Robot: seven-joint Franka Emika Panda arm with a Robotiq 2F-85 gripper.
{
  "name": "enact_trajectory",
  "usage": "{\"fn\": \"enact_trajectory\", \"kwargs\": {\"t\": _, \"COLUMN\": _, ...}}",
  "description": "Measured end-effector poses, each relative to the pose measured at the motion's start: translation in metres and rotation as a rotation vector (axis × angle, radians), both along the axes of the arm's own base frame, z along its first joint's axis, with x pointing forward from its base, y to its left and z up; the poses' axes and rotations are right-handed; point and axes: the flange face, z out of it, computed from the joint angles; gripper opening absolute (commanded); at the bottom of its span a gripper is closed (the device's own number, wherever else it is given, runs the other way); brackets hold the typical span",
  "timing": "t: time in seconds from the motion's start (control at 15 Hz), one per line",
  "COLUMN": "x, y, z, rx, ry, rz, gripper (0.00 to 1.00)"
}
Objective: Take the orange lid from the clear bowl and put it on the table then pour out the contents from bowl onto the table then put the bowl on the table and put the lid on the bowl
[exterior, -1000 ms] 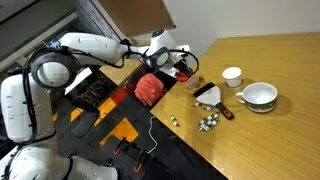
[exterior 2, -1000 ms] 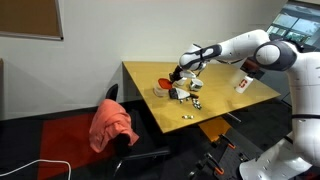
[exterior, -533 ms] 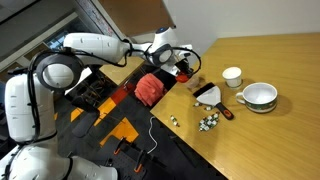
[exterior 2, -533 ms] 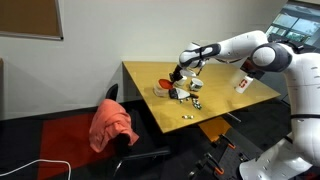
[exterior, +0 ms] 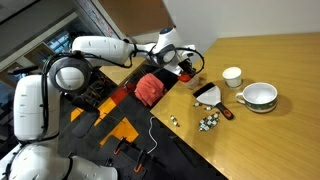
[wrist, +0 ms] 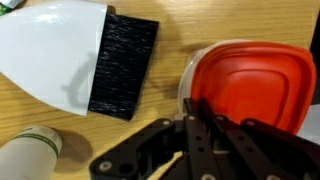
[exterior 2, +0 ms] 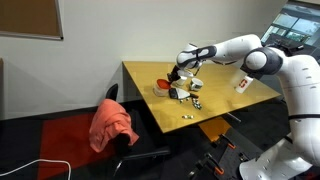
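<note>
I should next lower my gripper a little, set the orange lid point(exterior 2: 164, 83) down on the clear bowl's pale rim and let go of it, because the bowl is just below my gripper.
In the wrist view the orange lid point(wrist: 250, 85) lies on top of the clear bowl point(wrist: 184, 78), of which only a pale rim shows at the left. My gripper point(wrist: 190, 103) is shut, its fingertips meeting on the lid's left edge and seeming to pinch it. In both exterior views the gripper point(exterior: 185, 62) point(exterior 2: 178, 73) hangs low over the table's point(exterior: 270, 140) far corner, with the lid point(exterior 2: 164, 83) a small orange spot beside it. The bowl's contents are hidden under the lid.
A white brush with black bristles point(wrist: 122, 65) lies just left of the bowl. A small white cup point(exterior: 232, 76), a green-rimmed bowl point(exterior: 258, 96) and a cluster of pale pieces point(exterior: 208, 122) sit on the table. A red cloth point(exterior: 150, 87) lies off the table edge.
The arm's upper links have shifted slightly. The gripper has stayed shut at the bowl and moved slightly right in exterior view 1, carrying the lid over the bowl.
</note>
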Motion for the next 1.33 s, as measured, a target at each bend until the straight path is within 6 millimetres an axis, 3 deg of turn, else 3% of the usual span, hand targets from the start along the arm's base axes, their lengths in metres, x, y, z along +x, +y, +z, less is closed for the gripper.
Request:
{"fn": "enact_trajectory", "kwargs": {"t": 0.8, "x": 0.012, "y": -0.002, "z": -0.019, "rx": 0.003, "ry": 0.006, "rz": 0.004, "gripper": 0.02}}
{"fn": "enact_trajectory", "kwargs": {"t": 1.33, "x": 0.015, "y": -0.004, "z": -0.021, "rx": 0.018, "ry": 0.035, "rz": 0.008, "gripper": 0.02}}
